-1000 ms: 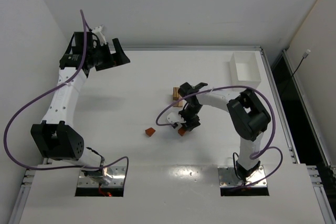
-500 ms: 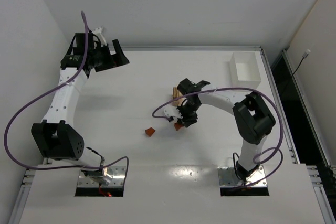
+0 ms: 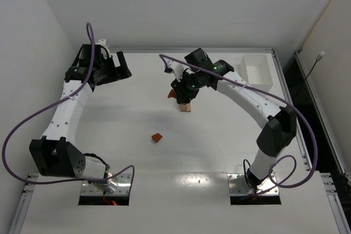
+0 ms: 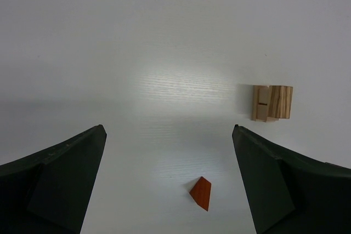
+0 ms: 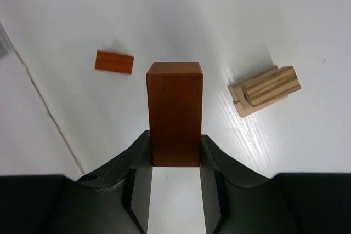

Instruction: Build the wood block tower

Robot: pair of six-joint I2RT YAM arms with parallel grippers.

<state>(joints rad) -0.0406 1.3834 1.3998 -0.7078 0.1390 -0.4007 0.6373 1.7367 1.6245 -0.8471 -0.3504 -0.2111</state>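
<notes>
My right gripper moves over the slanted striped top block (image 5: 271, 87) next, turns into line, lowers and releases, as that block lies below, to the right in the wrist view.
A small stack of light tan wooden blocks (image 3: 186, 106) stands mid-table; it shows in the left wrist view (image 4: 271, 102) and the right wrist view (image 5: 265, 90). My right gripper (image 3: 179, 92) is shut on a reddish-brown rectangular block (image 5: 174, 112) and holds it high in the air, just left of and above the stack. A second small reddish-brown block (image 3: 157, 137) lies loose on the table; it shows in the left wrist view (image 4: 201, 193) and the right wrist view (image 5: 114, 61). My left gripper (image 3: 122, 65) is open and empty at the far left.
A white rectangular tray (image 3: 256, 70) stands at the far right of the table. The raised table rim (image 3: 192, 50) runs along the back. The right arm's purple cable (image 3: 164, 61) loops above the middle of the table.
My right gripper has lifted the reddish-brown block off the table and carried it up and back, from in front of the tan stack to above its left side. The left arm shifted slightly.
</notes>
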